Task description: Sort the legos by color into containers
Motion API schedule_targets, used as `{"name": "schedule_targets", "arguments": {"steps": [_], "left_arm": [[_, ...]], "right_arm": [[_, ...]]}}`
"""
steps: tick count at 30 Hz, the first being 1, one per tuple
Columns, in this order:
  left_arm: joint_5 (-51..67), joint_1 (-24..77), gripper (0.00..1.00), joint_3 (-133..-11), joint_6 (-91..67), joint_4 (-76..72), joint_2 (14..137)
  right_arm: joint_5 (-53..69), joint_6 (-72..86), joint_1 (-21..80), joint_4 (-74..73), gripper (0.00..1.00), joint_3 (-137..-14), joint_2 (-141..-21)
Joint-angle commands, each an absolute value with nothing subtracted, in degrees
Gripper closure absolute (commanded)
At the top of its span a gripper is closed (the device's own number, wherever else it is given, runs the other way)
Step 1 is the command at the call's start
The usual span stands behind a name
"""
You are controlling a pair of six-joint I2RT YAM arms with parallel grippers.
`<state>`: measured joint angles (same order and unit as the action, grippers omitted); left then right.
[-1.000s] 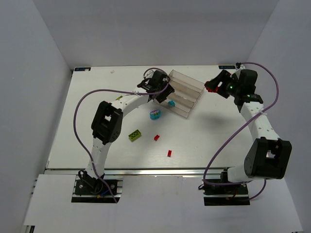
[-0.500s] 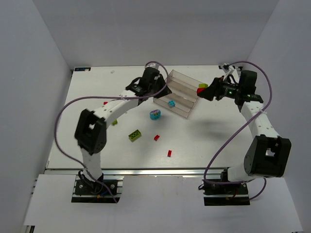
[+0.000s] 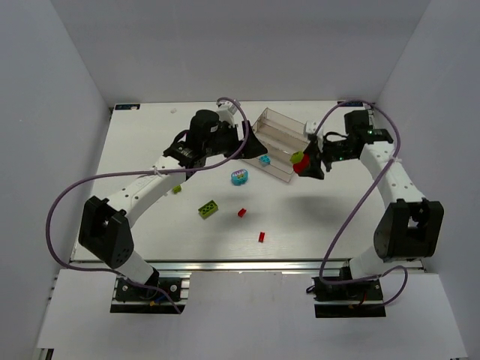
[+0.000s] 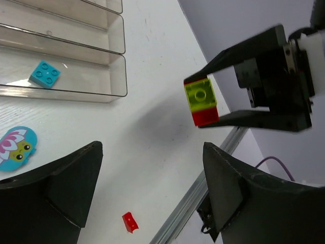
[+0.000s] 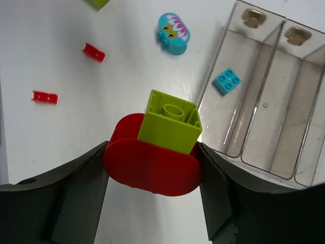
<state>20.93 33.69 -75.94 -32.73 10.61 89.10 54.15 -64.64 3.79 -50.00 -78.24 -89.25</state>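
The lime green brick (image 3: 297, 157) (image 4: 200, 93) sits in the robot's right gripper, to the left gripper's right in the top view, so the left gripper should move across onto it next.
My right gripper (image 3: 304, 161) is shut on a stacked lego, a lime green brick on a red rounded piece (image 5: 155, 152), held in the air just off the near corner of the clear tray of containers (image 3: 289, 124). One cyan brick (image 5: 227, 81) lies in the tray's nearest compartment. My left gripper (image 3: 251, 144) hangs open by the tray's left end with nothing between its fingers (image 4: 56, 198). In the left wrist view the held stack (image 4: 201, 103) shows across the table. On the table lie a cyan oval piece with magenta (image 3: 239, 177), a green brick (image 3: 208, 208) and two small red pieces (image 3: 242, 212) (image 3: 261, 236).
A tiny green piece (image 3: 177, 189) sits left of the loose bricks. The tray's other compartments (image 5: 284, 112) show no bricks. The table's metal front rail (image 4: 203, 198) runs close under my left gripper's view.
My left arm drew back leftward from the tray and its jaws opened wide. My right gripper carried the red and green stack down and left to the tray's near corner.
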Motion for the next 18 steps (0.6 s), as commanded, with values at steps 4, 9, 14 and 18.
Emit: {"name": "schedule_targets", "arguments": {"steps": [4,9,14,18], "left_arm": [[28.8,34.4,0.1,-76.8,-35.8,3.6,92.4],[31.7,35.0,0.09,-77.1,-40.3,2.0,95.2],[33.4,35.0,0.09,-76.6,-40.7,1.1,95.4],[34.5,35.0,0.09,-77.0,-40.5,1.6,95.4]], "right_arm": [[43.8,-70.8,10.0,-43.4,1.0,-74.6,-80.1],[38.1,-70.2,15.6,-39.5,1.0,-72.2,-77.3],[32.2,-71.4,20.5,-37.4,1.0,-69.5,-77.2],[29.0,-71.5,22.7,-37.8,1.0,-70.4,-78.4]]}}
